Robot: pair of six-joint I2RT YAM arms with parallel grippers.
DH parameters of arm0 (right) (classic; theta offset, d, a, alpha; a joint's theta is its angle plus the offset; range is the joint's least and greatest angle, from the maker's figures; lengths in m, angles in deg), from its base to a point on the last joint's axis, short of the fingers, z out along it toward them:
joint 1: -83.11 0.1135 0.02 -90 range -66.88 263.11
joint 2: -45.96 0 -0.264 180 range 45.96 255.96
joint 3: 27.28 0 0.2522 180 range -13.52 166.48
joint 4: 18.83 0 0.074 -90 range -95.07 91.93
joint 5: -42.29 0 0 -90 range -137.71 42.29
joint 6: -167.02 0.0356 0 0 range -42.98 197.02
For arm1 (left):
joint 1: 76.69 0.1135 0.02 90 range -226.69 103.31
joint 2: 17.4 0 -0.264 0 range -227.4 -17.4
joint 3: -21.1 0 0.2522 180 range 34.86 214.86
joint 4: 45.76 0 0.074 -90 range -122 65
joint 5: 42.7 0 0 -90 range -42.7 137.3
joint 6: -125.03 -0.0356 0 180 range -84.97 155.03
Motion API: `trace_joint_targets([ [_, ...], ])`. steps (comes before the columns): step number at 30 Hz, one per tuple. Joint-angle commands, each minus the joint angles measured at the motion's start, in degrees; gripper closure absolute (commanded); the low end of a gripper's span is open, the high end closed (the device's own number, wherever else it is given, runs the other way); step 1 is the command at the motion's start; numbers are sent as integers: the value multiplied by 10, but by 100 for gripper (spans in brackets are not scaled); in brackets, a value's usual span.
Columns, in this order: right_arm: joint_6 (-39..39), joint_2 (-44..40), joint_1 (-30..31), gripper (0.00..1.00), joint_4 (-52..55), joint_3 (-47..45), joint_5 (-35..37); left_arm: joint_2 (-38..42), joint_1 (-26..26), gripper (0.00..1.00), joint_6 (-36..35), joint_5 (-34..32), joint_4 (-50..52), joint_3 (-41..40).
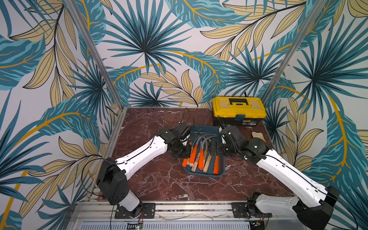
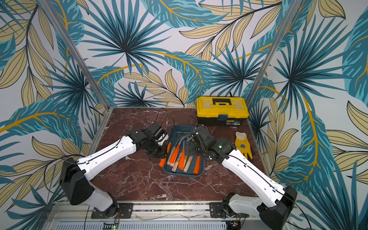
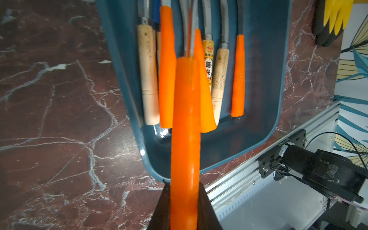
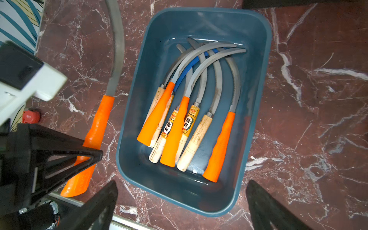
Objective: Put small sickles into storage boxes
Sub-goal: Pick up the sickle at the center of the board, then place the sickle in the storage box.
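My left gripper moves across the tray and down to the gap [image 1: 212, 166] [image 3: 228, 94] beside the glove-side orange handle next to release the sickle there, because the tray's bare bottom shows.
The storage box is a dark teal tray [image 1: 205, 173] [image 2: 184, 173] [image 3: 119, 59] [image 4: 264, 79] in the middle of the table. Several small sickles [image 1: 201, 156] [image 2: 179, 157] [image 3: 220, 75] [image 4: 189, 119] lie in it, handles toward the front. My left gripper [image 1: 182, 152] [image 2: 159, 153] [image 3: 185, 201] is shut on the orange handle of another sickle [image 1: 184, 163] [image 2: 161, 163] [image 3: 185, 129] [image 4: 97, 123], held up over the tray's left side. This sickle does not touch the table. My right gripper [image 1: 215, 149] [image 2: 189, 149] [image 4: 182, 207] hovers open over the tray, holding nothing.
A yellow-and-black toolbox [image 1: 239, 111] [image 2: 222, 110] stands shut at the back right. A yellow glove [image 1: 257, 135] [image 2: 244, 146] [image 3: 334, 18] lies to the right of the tray. Marble tabletop [image 1: 159, 179] stretches in front of and left of the tray.
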Motion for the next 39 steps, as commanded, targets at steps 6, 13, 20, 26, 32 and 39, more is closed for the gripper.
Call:
trace_joint_targets([
  [6,-15,-26,-14,0,41,-2,16,-60,-27,100,44,63,-74,12],
  [13,-15,-35,-19,0,49,-6,16,-121,-48,100,77,101,-144,16],
  [20,-17,-43,-23,1,58,-8,19,-197,-64,99,93,127,-184,58],
  [26,-12,-53,-25,0,59,-19,17,-249,-69,94,101,145,-198,101],
  [32,-12,-60,-25,0,62,-25,20,-270,-74,87,106,156,-205,107],
  [39,-6,-68,-26,0,61,-32,20,-262,-77,65,98,159,-206,103],
])
